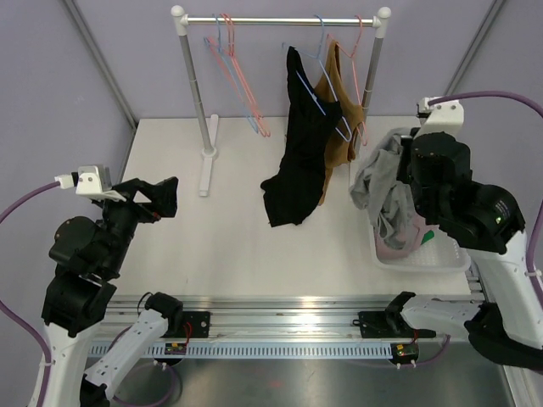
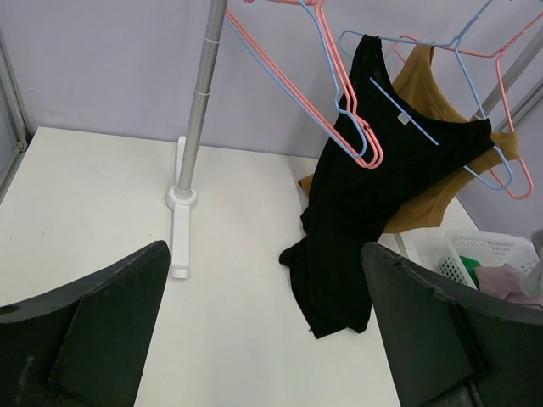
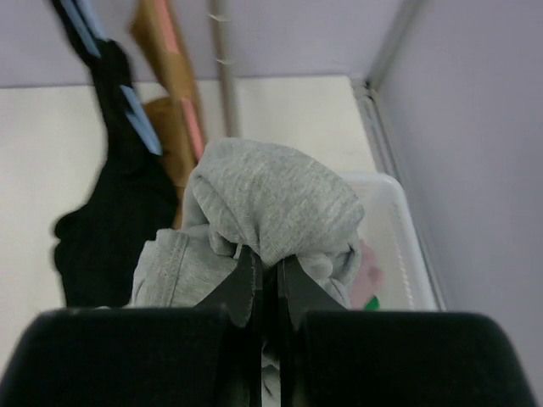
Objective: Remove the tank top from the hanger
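I will next lower my right gripper into the white basket (image 1: pixel 419 241), tipping it downward over the pink and green items, since the grey garment still hangs above them.
A black tank top (image 1: pixel 297 161) hangs on a blue hanger (image 2: pixel 441 59) from the rail, and its lower end rests on the table. A brown tank top (image 1: pixel 339 110) hangs behind it on a pink hanger. Both also show in the left wrist view, black (image 2: pixel 365 212) and brown (image 2: pixel 424 93). My left gripper (image 1: pixel 161 199) is open and empty at the table's left, well short of the black top (image 2: pixel 263 254). My right gripper (image 3: pixel 267 259) is shut on a grey garment (image 3: pixel 271 203), held above the white basket (image 1: pixel 424 259).
The rack's left post and foot (image 1: pixel 206 161) stand at the table's back left. Empty pink and blue hangers (image 1: pixel 242 76) hang at the rail's left. The basket (image 3: pixel 399 229) at the right holds pink and green items. Purple walls close in the back and sides.
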Robot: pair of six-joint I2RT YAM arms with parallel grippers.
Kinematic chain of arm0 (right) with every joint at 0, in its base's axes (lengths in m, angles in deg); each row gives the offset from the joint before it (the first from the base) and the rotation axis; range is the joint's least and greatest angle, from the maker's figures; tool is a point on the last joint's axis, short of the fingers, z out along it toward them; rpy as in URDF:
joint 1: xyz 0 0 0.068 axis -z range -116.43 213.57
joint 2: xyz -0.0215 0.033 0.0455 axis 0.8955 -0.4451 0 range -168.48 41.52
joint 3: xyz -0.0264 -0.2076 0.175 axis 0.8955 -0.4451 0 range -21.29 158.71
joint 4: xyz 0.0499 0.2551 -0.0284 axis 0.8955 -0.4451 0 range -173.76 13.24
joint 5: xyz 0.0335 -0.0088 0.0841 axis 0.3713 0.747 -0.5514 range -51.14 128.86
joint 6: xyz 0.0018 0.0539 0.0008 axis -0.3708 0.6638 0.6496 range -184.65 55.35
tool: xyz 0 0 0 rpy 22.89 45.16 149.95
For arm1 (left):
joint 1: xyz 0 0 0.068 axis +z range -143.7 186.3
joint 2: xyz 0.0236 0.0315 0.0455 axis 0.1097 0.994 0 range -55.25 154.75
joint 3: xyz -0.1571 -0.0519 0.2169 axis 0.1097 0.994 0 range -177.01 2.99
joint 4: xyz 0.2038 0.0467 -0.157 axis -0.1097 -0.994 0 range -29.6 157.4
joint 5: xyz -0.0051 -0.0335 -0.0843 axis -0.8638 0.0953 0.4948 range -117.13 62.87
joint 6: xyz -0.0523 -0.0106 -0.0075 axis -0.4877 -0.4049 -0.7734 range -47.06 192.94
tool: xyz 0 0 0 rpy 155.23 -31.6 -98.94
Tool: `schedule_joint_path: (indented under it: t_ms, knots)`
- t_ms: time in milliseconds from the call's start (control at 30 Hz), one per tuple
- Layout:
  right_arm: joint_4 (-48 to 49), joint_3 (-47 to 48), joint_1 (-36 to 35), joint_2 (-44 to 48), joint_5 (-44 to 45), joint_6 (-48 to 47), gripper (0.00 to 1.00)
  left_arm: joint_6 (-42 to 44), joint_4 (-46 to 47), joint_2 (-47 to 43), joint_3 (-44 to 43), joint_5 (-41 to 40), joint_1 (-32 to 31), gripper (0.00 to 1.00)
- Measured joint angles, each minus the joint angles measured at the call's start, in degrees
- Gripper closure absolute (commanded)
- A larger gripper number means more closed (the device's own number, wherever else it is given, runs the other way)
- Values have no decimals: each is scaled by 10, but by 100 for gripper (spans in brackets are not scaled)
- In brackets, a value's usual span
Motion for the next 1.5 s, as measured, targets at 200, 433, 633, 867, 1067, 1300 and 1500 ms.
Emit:
schedule_joint_path:
  t_ms: [200,433,633,867,1067,1300,1500]
  knots:
    - [13,-140,224,24,-67,3,100,-1,-3,2,-1,7,0,1]
    - [77,-264,398,-111,-197,43,100,-1,-5,15,-2,33,0,1]
    - [179,-387,473,-269,-291,96,100,-6,-19,33,-23,68,0,1]
    - [218,-400,489,-292,-297,123,78,-49,-38,92,-90,106,0,1]
    - [156,-346,490,-245,-284,134,34,-73,-37,171,-163,135,-8,1]
    - [84,-217,490,-132,-257,120,0,-73,-33,351,-312,67,-137,1]
    - [116,-268,490,61,-391,121,1,-54,-21,567,-481,-16,-210,1]
